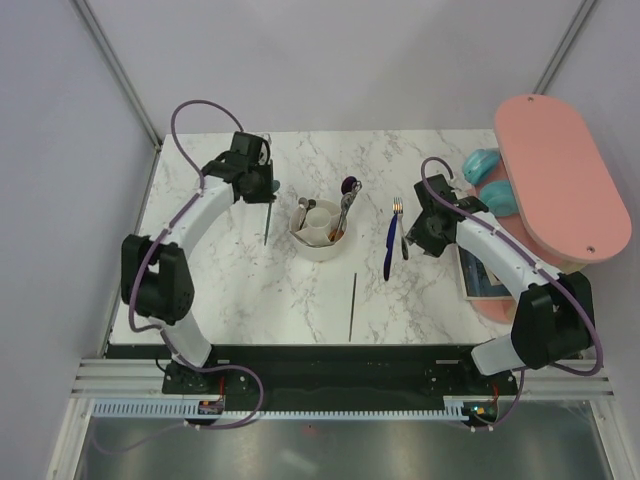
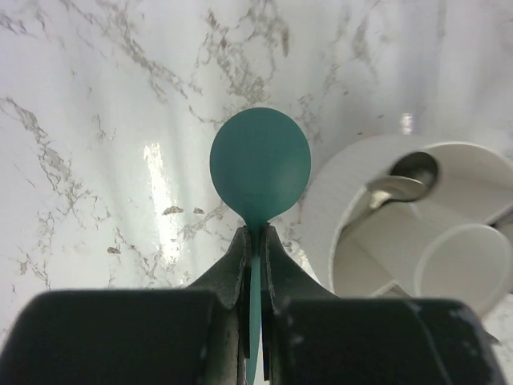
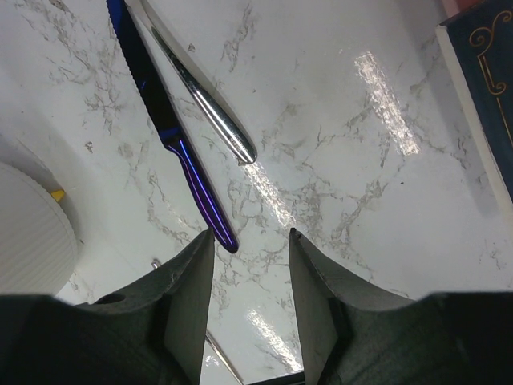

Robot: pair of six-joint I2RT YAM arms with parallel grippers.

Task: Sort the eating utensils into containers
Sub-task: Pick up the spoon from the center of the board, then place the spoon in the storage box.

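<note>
Next, my left gripper carries the teal spoon (image 2: 260, 170) to the right in the top view, over the purple spoon's section of the holder. It then releases the teal spoon beside the purple spoon.
My left gripper (image 1: 270, 188) is shut on the neck of a teal spoon (image 2: 260, 170), held above the marble just left of the white round holder (image 1: 320, 232); its handle hangs toward me (image 1: 266, 228). The holder (image 2: 377, 233) has a silver spoon (image 2: 398, 184) in a ring section, and a purple spoon (image 1: 348, 186) leans at its far side. My right gripper (image 1: 413, 238) is open and empty, hovering beside a blue-handled utensil (image 3: 175, 140) and a silver fork (image 1: 399, 212), whose handle shows in the right wrist view (image 3: 210, 107). A thin dark stick (image 1: 352, 305) lies nearer me.
A large pink oval board (image 1: 560, 180) overhangs the right edge, with two teal objects (image 1: 488, 178) under its left side. A dark blue book (image 3: 485, 88) lies at the right, close to my right arm. Grey walls enclose the table.
</note>
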